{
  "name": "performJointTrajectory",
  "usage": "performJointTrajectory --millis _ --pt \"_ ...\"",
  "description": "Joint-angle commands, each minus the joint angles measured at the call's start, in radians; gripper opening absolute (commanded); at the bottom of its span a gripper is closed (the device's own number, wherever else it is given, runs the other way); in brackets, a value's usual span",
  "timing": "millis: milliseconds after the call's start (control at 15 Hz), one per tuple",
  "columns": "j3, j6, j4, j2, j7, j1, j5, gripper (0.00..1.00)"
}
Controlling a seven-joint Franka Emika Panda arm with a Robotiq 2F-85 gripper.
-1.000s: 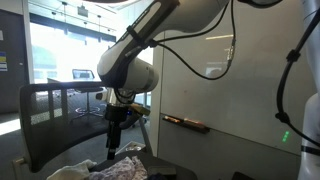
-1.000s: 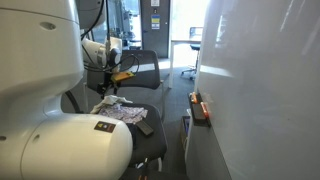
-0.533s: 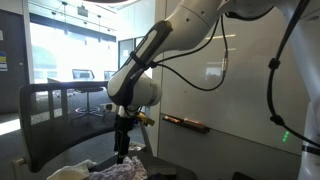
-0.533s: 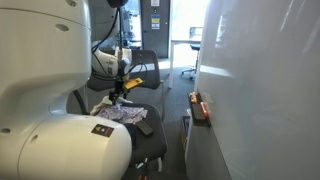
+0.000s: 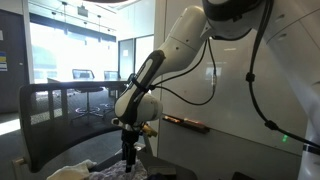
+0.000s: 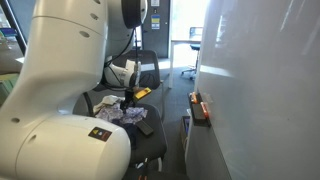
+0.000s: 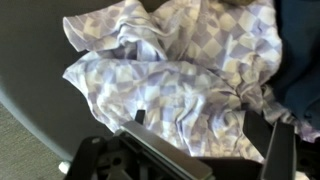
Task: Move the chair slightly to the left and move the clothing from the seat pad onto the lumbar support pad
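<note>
The clothing's folded end point(image 6: 137, 112) point(image 7: 128, 88) is below my gripper, to its left in the wrist view. I will move my gripper toward the seat's edge and down onto it next.
A crumpled white-and-lavender checked piece of clothing point(image 7: 170, 75) lies on the dark seat pad point(image 7: 30, 70) of the chair. In both exterior views the clothing point(image 5: 112, 170) point(image 6: 124, 114) sits on the seat in front of the mesh chair back point(image 5: 60, 115) point(image 6: 146, 66). My gripper point(image 7: 197, 121) is open and hangs just above the clothing, with one dark finger point(image 7: 139, 116) on the left and one on the right. It also shows in both exterior views point(image 5: 127, 160) point(image 6: 128, 101), pointing down at the cloth. It holds nothing.
A white board wall with a tray of markers point(image 5: 186, 122) point(image 6: 200, 108) stands beside the chair. A small black object point(image 6: 145, 128) lies on the seat next to the clothing. A dark blue item point(image 7: 300, 50) lies at the cloth's right edge.
The arm has swung over and come down; my gripper has dropped from above the chair to just over the clothing. The clothing has not moved.
</note>
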Motion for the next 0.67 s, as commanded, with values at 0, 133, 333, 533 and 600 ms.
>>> performJointTrajectory --millis 0,133,333,533,600 --pt "-0.038 0.1 0.073 0.102 0.019 0.005 -0.113 1.0" --pt "-0.037 0.13 0.107 0.143 0.029 -0.016 -0.141 1.0" --pt "-0.029 0.153 0.142 0.182 0.039 -0.038 -0.161 1.0" --pt "-0.025 0.152 0.156 0.188 0.062 -0.044 -0.176 0.66" --pt "-0.019 0.15 0.157 0.186 0.069 -0.049 -0.174 0.56"
